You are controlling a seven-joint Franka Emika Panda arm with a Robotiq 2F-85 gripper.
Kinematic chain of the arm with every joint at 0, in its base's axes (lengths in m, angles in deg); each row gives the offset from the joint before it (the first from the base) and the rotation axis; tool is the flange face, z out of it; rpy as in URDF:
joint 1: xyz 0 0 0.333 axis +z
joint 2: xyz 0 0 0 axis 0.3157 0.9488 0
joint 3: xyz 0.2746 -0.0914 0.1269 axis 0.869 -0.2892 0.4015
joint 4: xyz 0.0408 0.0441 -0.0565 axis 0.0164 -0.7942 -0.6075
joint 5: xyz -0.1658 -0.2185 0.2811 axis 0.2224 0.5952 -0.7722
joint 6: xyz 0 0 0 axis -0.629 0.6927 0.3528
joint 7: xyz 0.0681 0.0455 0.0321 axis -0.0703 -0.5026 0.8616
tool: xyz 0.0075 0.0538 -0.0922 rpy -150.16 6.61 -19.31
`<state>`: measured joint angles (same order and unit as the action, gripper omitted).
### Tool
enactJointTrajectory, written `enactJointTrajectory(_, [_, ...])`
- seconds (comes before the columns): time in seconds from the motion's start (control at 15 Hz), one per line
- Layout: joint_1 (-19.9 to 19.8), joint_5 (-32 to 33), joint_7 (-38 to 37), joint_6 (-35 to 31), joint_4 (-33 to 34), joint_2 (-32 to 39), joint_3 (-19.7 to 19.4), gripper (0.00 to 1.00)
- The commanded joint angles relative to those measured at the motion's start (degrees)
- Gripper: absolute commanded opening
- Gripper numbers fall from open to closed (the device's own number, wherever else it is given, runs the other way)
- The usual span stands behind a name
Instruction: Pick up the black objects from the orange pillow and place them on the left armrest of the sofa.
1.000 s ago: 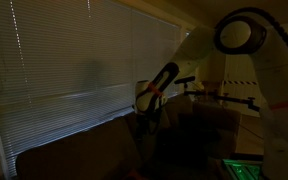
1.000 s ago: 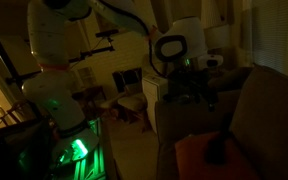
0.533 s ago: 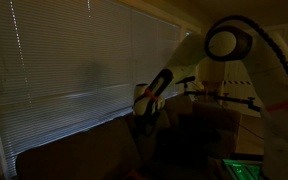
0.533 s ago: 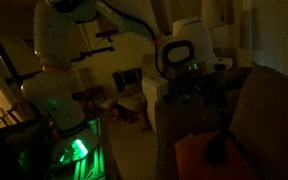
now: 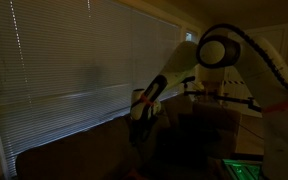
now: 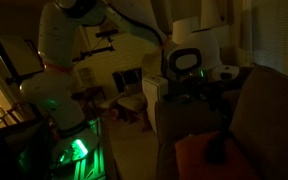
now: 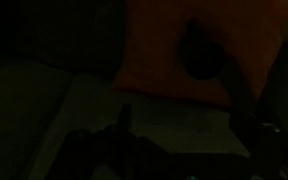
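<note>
The gripper's open fingers are still short of the black object, so the gripper needs to move outward over the orange pillow [image 6: 192, 158] next and down onto the object's round part.
The scene is very dark. In the wrist view an orange pillow [image 7: 159, 45] lies on the sofa [image 7: 44, 90]. One black object [image 7: 199, 50] rests on the pillow, and a second dark shape [image 7: 240, 85] lies at its right edge. My gripper [image 7: 184, 125] hangs above the seat just short of the pillow, its fingers apart and empty. In an exterior view the gripper [image 6: 206, 98] is above the pillow [image 6: 192, 158], which carries a black object [image 6: 216, 150] and leans against the dark brown sofa [image 6: 269, 110].
Closed window blinds [image 5: 74, 60] run behind the sofa back [image 5: 74, 155]. The white arm with an orange band [image 5: 150, 93] reaches down beside it. The robot base [image 6: 69, 130] with a green light, a chair [image 6: 132, 100] and a white cabinet [image 6: 156, 100] stand on the floor.
The arm has swung toward the sofa. The wrist has moved closer to the spot above the pillow. The pillow and black objects have not moved.
</note>
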<state>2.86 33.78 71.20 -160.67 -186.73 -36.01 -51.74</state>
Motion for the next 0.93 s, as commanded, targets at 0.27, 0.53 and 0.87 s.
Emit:
enactJointTrajectory(0.27, [-1.2, -0.6, -5.6, 6.3, 21.6, 22.0, 4.7, 1.00])
enactJointTrajectory(0.53, [-0.6, 0.1, -7.8, 7.8, 28.0, 30.2, 4.1, 1.00])
enactJointTrajectory(0.87, [-0.7, 0.3, -9.4, 7.9, 33.5, 37.3, 3.2, 1.00])
